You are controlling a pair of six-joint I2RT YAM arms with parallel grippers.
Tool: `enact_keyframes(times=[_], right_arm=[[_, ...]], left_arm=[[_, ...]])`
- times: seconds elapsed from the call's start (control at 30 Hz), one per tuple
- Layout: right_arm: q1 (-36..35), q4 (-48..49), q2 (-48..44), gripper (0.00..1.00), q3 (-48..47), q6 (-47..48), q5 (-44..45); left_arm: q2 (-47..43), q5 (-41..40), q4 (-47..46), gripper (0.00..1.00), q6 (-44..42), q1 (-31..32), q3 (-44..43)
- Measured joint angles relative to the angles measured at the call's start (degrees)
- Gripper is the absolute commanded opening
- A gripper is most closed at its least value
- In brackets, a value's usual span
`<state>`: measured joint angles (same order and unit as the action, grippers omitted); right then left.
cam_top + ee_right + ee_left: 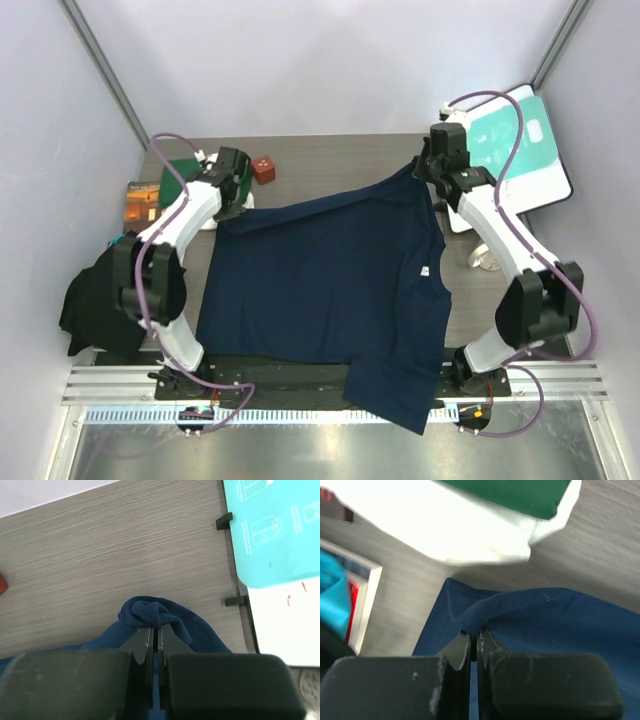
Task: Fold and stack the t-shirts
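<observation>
I will next lower the pinched navy corner with my right gripper onto the bare tabletop near the board (168, 576) and release it, since that spot is below the gripper.
A navy blue t-shirt (330, 290) lies spread flat over the middle of the table, and one end hangs over the near edge. My left gripper (232, 205) is shut on its far left corner, where the cloth (545, 625) bunches at the fingertips. My right gripper (425, 165) is shut on the far right corner, pinching a knot of navy cloth (150, 612). A green t-shirt (183, 172) sits folded at the back left, on top of a cream-white one (445, 525).
A teal-and-white board (520, 150) lies at the back right, close to my right gripper. A small brown-orange book (145, 200) and a red-brown cube (264, 168) sit at the back left. A dark heap of cloth (95, 300) hangs at the table's left edge.
</observation>
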<state>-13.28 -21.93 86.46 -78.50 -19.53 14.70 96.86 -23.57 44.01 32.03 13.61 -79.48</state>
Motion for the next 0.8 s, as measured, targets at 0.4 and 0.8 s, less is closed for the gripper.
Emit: enact_keyframes(times=[0.4, 0.8], right_arm=[[0.5, 4.6, 20.6, 0.01, -5.7, 0.6, -0.4], [3.0, 8.2, 28.2, 0.01, -10.2, 2.1, -1.6]], left_arm=[[16.0, -3.2, 0.7, 0.00, -1.2, 0.0, -13.5], [27.0, -5.5, 1.2, 0.00, -3.9, -0.9, -26.9]])
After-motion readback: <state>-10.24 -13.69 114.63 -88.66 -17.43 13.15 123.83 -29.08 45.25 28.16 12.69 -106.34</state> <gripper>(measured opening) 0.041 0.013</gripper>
